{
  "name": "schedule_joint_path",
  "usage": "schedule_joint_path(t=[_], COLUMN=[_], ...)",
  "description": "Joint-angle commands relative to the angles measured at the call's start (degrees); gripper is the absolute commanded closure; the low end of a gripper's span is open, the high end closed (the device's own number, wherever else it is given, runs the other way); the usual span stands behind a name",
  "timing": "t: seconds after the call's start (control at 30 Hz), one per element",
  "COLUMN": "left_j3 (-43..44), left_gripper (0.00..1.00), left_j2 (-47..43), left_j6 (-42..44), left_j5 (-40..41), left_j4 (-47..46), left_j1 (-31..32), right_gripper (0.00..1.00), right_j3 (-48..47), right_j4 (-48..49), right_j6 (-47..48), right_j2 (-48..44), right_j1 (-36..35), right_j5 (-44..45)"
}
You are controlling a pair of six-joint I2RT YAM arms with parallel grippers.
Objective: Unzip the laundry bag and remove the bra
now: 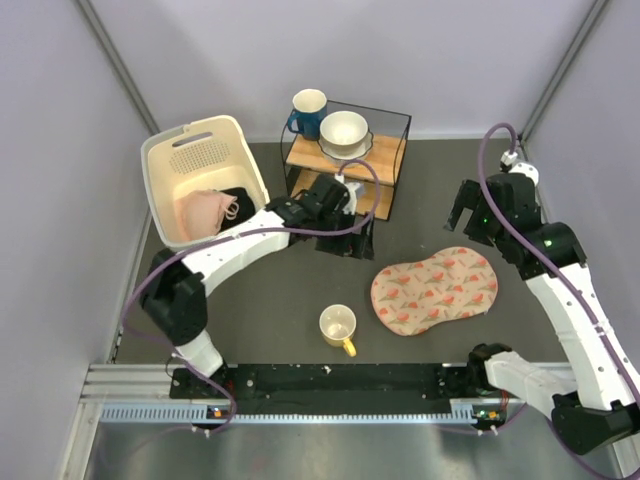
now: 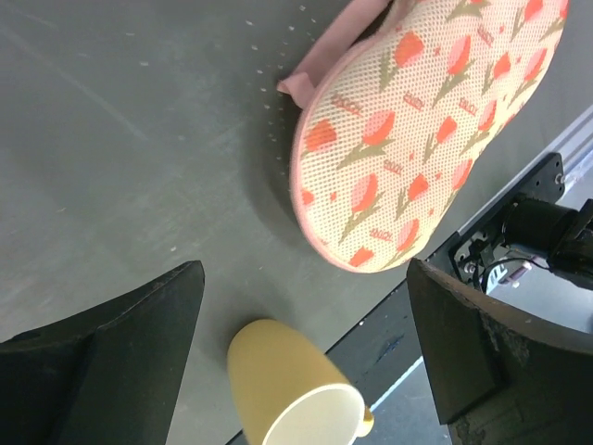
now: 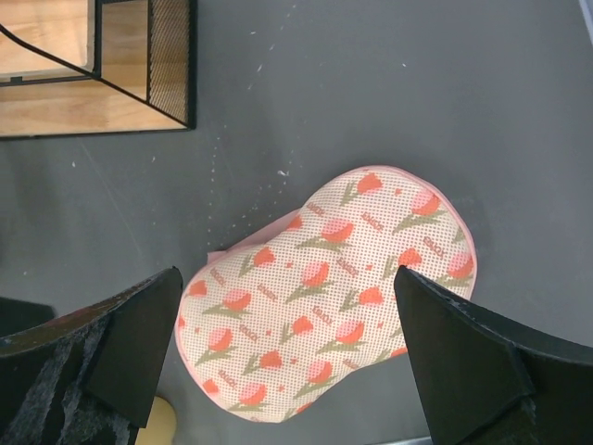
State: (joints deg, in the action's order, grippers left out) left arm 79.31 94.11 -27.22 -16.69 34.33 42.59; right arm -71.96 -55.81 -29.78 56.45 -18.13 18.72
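The left gripper moves down and back onto the bag's mug-side pink trim [image 1: 374,289] [image 2: 296,188] next. The trim lies uncovered below the gripper, to its right in the top view.
The laundry bag [image 1: 435,291] lies flat on the dark table, beige-pink with red-orange flower prints and pink trim; its printed top faces up. It also shows in the left wrist view [image 2: 417,130] and the right wrist view [image 3: 324,297]. A pale peach-pink bra [image 1: 205,212] lies crumpled in the cream basket [image 1: 170,160], next to a black garment. My left gripper [image 1: 347,243] [image 2: 304,306] hangs open and empty left of the bag. My right gripper [image 1: 465,222] [image 3: 287,306] is open and empty above the bag's far side.
A yellow mug [image 1: 338,327] [image 2: 292,389] stands left of the bag near the front rail. A wire-framed wooden shelf [image 1: 390,160] at the back carries a blue mug [image 1: 306,110] and a white bowl [image 1: 343,131]. Walls close in both sides.
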Motion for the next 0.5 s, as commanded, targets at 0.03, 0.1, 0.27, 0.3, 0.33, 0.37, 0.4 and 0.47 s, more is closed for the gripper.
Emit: schedule_joint_path(t=[0.03,0.1,0.27,0.3,0.33,0.37,0.4,0.47], left_j3=[3.1,3.0,0.3,-0.3,-0.9,-2.0,-2.4,-3.0], left_gripper=[0.05,0.06,0.1,0.1,0.11,0.13,0.14,0.16], left_j2=[6.9,9.5,13.0,13.3,13.6,13.9,14.3,15.3], left_j6=[-2.4,-2.7,-4.8,-5.3,-5.7,-6.7,-7.1,-7.6], left_j5=[-6.0,-7.3,-10.6,-11.3,-12.7,-13.4,-14.0,-15.6], left_j4=[-4.3,-5.0,-9.5,-10.4,-11.2,-13.0,-13.6,-15.4], left_j1=[2.7,3.5,5.2,5.4,5.6,5.7,5.7,6.1], right_gripper=[0.01,0.01,0.01,0.01,0.01,0.01,0.01,0.01], right_j3=[0.2,0.2,0.8,0.9,0.9,1.0,1.1,1.2], right_j4=[1.3,1.3,1.4,1.3,1.4,1.3,1.4,1.4], right_j6=[-0.5,-0.2,0.2,0.2,0.2,0.2,0.2,0.2], right_j2=[0.3,-0.2,-1.2,-1.2,-1.3,-1.3,-1.3,-1.2], right_j1=[0.0,0.1,0.0,0.0,0.0,0.0,0.1,-0.1], right_j5=[-1.9,-1.8,-1.3,-1.1,-1.1,-1.1,-0.9,-0.8])
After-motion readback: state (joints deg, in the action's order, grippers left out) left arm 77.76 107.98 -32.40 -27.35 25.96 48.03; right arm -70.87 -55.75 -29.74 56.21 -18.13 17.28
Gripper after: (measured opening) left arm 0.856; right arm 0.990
